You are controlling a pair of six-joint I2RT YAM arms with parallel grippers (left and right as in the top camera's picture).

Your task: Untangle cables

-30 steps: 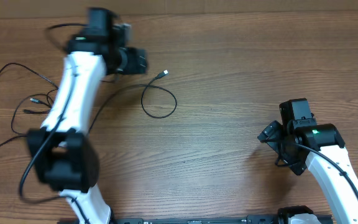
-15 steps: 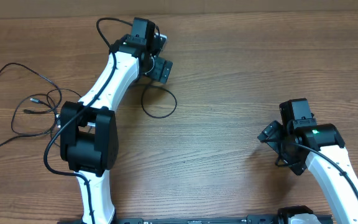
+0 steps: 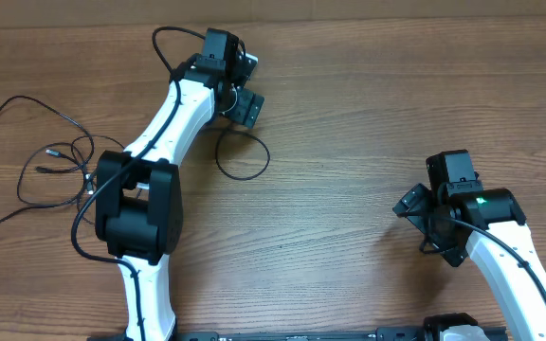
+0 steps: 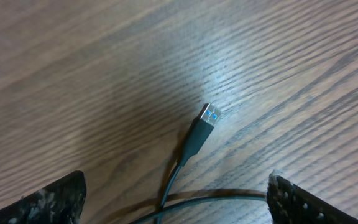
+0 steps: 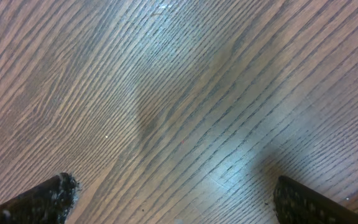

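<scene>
The black cable still lies on the table below my open fingers, so my left gripper needs to go down onto the cable just behind its plug next.
One thin black cable (image 3: 245, 159) makes a loop on the wooden table just below my left gripper (image 3: 245, 104). In the left wrist view its plug (image 4: 205, 121), black with a silvery, blue-lined end, lies flat ahead of the open left gripper (image 4: 174, 190). The cord runs back between the fingers (image 4: 50, 200) and crosses its own loop (image 4: 235, 196). More thin black cables (image 3: 53, 152) lie loosely tangled at the far left. My right gripper (image 3: 423, 227) is open and empty over bare wood at the right, and is also in the right wrist view (image 5: 173, 190).
The wooden table (image 3: 349, 114) fills the view. The left arm's white links (image 3: 164, 114) stretch across the left half, between the tangle and the loop. Thicker black robot cables (image 3: 50, 256) hang by the left base.
Over the last second the left arm swung right and its gripper came over the plug end of the looped cable. It has barely moved in the last half second. The right arm is still.
</scene>
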